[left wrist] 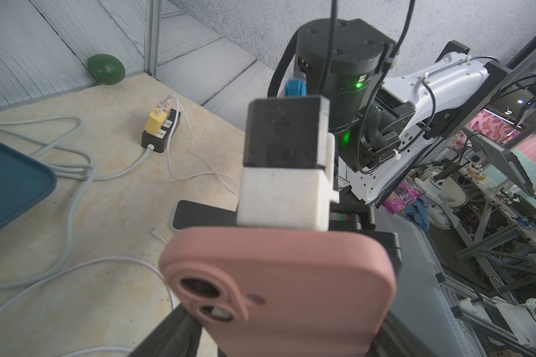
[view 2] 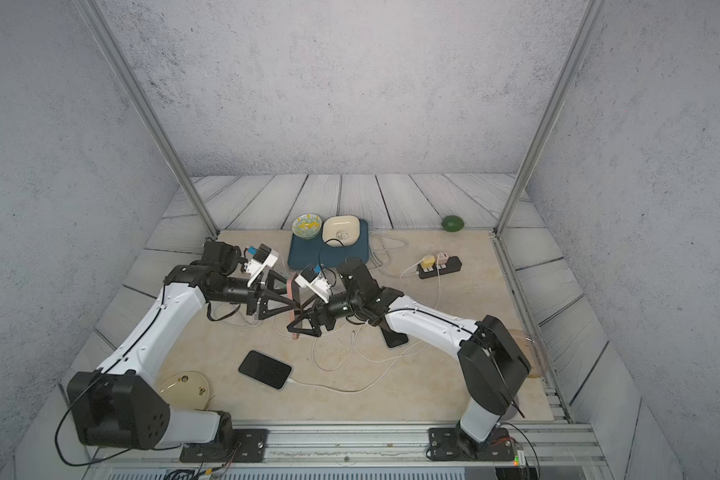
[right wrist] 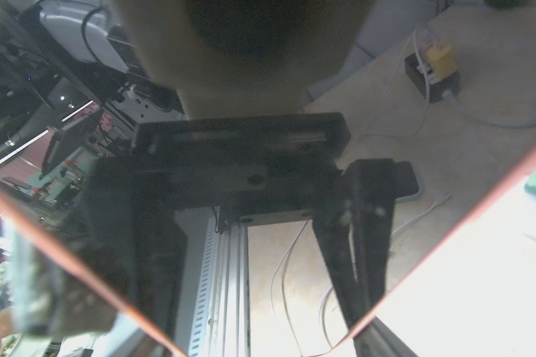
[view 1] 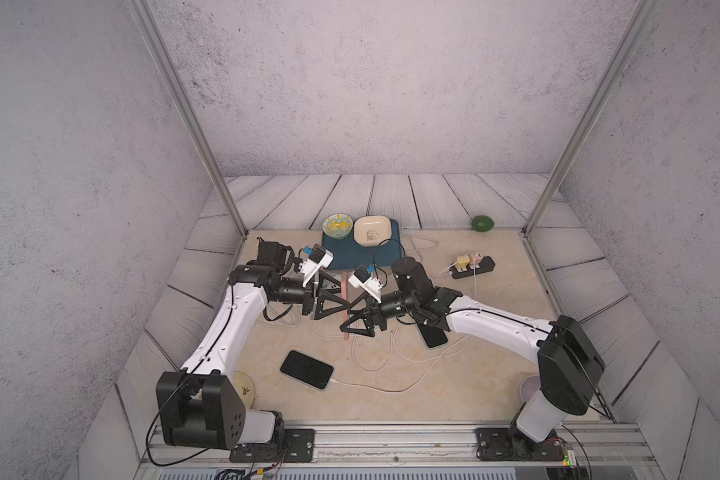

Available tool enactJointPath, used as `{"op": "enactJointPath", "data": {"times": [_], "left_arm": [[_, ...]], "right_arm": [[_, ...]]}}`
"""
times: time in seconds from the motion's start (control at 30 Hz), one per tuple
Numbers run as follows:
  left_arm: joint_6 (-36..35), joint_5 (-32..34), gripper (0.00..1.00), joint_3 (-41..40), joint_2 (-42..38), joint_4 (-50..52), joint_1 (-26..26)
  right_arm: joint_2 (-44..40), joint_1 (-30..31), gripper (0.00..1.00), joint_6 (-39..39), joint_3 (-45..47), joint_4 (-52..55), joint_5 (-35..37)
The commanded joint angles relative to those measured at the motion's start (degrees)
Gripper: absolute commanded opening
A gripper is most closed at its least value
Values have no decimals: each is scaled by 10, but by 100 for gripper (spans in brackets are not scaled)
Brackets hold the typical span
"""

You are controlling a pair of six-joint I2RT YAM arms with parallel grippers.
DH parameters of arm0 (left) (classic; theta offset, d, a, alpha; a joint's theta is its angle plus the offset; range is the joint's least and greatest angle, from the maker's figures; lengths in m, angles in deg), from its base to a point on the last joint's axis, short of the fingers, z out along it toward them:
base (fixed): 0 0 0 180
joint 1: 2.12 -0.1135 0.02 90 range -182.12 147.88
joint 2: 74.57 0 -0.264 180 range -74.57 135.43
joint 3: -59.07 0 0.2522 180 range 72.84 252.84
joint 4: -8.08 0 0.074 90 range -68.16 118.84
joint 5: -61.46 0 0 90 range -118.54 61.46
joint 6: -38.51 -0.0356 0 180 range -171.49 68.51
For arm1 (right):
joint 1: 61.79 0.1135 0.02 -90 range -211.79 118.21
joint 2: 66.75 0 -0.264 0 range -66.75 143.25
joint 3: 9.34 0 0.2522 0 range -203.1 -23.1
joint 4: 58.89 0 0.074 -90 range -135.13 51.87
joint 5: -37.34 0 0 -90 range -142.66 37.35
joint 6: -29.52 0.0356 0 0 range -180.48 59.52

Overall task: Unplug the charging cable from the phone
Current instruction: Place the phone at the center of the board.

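Note:
I am holding the pink phone on edge with my left gripper, and I need to ease my right gripper slightly toward its near half and close across the pink edges.
A phone in a pink case [view 1: 345,291] [view 2: 293,291] stands on edge above the table between the two arms. My left gripper [view 1: 343,296] [view 2: 292,297] is shut on it, and the case back with its camera fills the left wrist view [left wrist: 279,293]. My right gripper [view 1: 346,318] [view 2: 296,319] is open, facing the phone's glossy screen [right wrist: 260,191] at its lower half. I cannot tell whether it touches. A white cable's loose plug [left wrist: 157,233] [view 2: 353,332] lies on the table, apart from the pink phone. The phone's port is hidden.
A black phone [view 1: 306,369] lies at the front with a white cable plugged in. Another dark phone [view 1: 434,337] lies under the right arm. A power strip [view 1: 472,267] holds chargers. A blue tray [view 1: 350,258] carries two bowls. A green fruit [view 1: 482,223] sits far right.

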Motion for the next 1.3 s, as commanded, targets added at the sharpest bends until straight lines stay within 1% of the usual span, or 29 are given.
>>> {"op": "enactJointPath", "data": {"times": [0.0, 0.27, 0.7, 0.8, 0.87, 0.9, 0.97, 1.0, 1.07, 1.1, 1.27], "left_arm": [[-7, -32, 14, 13, -13, 5, 2], [-8, -32, 14, 13, -13, 5, 3], [-10, -30, 14, 12, -13, 8, 3], [-10, -28, 15, 12, -12, 8, 2], [-10, -25, 18, 13, -12, 8, 3], [-10, -24, 26, 13, -12, 8, 3], [-11, -20, 61, 13, -13, 9, 3], [-11, -19, 73, 13, -13, 9, 2], [-11, -19, 88, 13, -13, 9, 2], [-10, -18, 98, 13, -13, 9, 3], [-14, -9, 98, 13, -13, 15, 2]], "right_arm": [[13, 6, 99, 3, -23, -6, 12], [22, 10, 99, 7, -30, -15, 26], [26, 9, 66, 22, -26, -46, 11], [26, 9, 54, 23, -22, -54, 2], [24, 9, 47, 23, -17, -59, -1], [22, 9, 44, 23, -15, -62, -1], [18, 9, 39, 22, -10, -66, -1], [16, 9, 37, 21, -8, -68, -1], [13, 8, 34, 21, -4, -72, 2], [11, 8, 34, 20, -3, -73, 2], [4, 4, 32, 20, 7, -77, 10]]}}
